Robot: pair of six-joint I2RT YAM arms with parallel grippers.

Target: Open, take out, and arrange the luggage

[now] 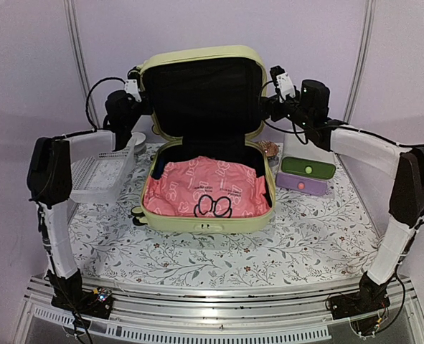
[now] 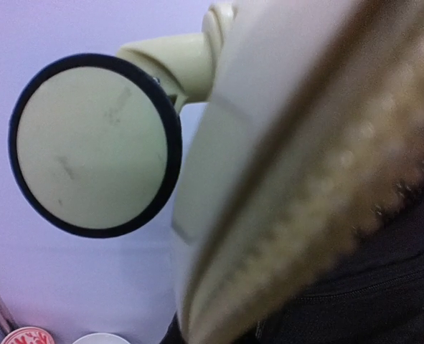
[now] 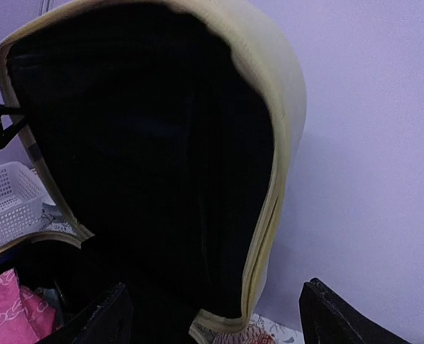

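The left gripper pushes outward next, carrying the lid's upper corner toward the back wall (image 1: 144, 47), then releases the lid's edge, as the lid still leans over the luggage (image 1: 204, 224).
The pale yellow-green luggage (image 1: 204, 224) lies open on the table with its black-lined lid (image 1: 201, 86) standing upright. A pink printed bag (image 1: 204, 186) fills the lower half. My left gripper (image 1: 134, 87) is at the lid's upper left corner, shut on the lid's rim (image 2: 290, 179). Its fingers are hidden in the left wrist view, where a black-rimmed wheel (image 2: 93, 143) shows close by. My right gripper (image 1: 282, 80) hovers at the lid's upper right corner. It is open, and its dark fingers (image 3: 107, 319) stand wide on either side of the lid's edge (image 3: 265, 236) without touching it.
A white slatted basket (image 1: 100, 175) stands left of the luggage, partly under the left arm. A small box with green and purple drawers (image 1: 308, 174) sits to the right. The flower-patterned tablecloth (image 1: 219, 258) covers the table in front. The back wall is close behind the lid.
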